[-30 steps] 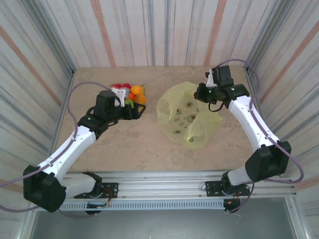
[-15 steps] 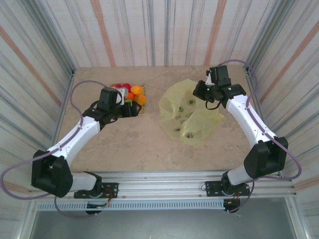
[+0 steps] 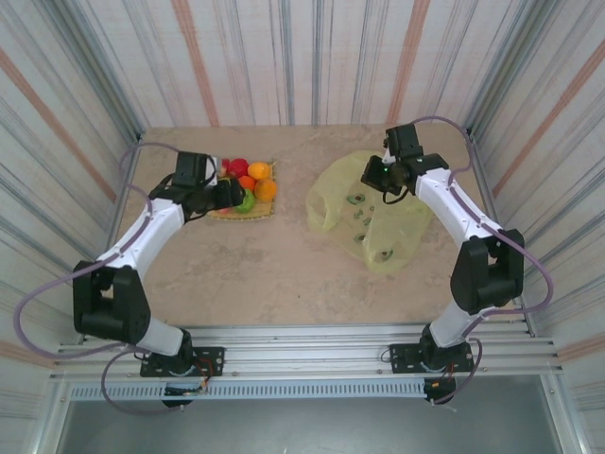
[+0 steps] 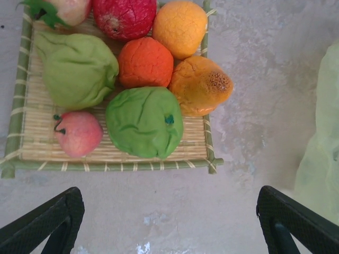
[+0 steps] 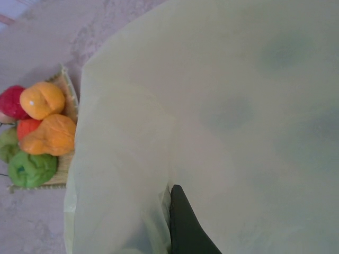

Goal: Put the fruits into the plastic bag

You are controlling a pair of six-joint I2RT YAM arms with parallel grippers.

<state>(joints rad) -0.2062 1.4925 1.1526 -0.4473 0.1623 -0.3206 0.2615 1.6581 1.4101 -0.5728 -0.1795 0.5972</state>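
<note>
My left gripper should go down next onto the round green fruit [image 3: 246, 201] by the mat's near edge, with open fingers on either side of it, since that fruit is below it on the mat.
Several fruits [image 4: 144, 123], red, green and orange, lie packed on a woven mat [image 4: 32, 106]; from above the fruits [image 3: 248, 180] sit left of centre. My left gripper [image 4: 168, 198] hovers just short of the mat's near edge, wide open and empty, and in the top view the left gripper [image 3: 232, 196] is beside the green fruit. The pale yellow-green plastic bag [image 3: 369, 213] spreads right of centre. My right gripper [image 3: 373, 175] is shut on the bag's far edge. Up close, one dark finger [image 5: 183, 222] presses on the plastic bag [image 5: 238, 95]; the other is hidden behind it.
The striped enclosure walls [image 3: 312, 66] stand close behind the mat and bag. A strip of bare stone-patterned tabletop [image 3: 284, 255] runs between mat and bag and toward the near rail.
My left gripper drew back and left, from the mat's right side to its near-left side. The right gripper shifted slightly left with the bag, whose lower part slid right and lengthened.
</note>
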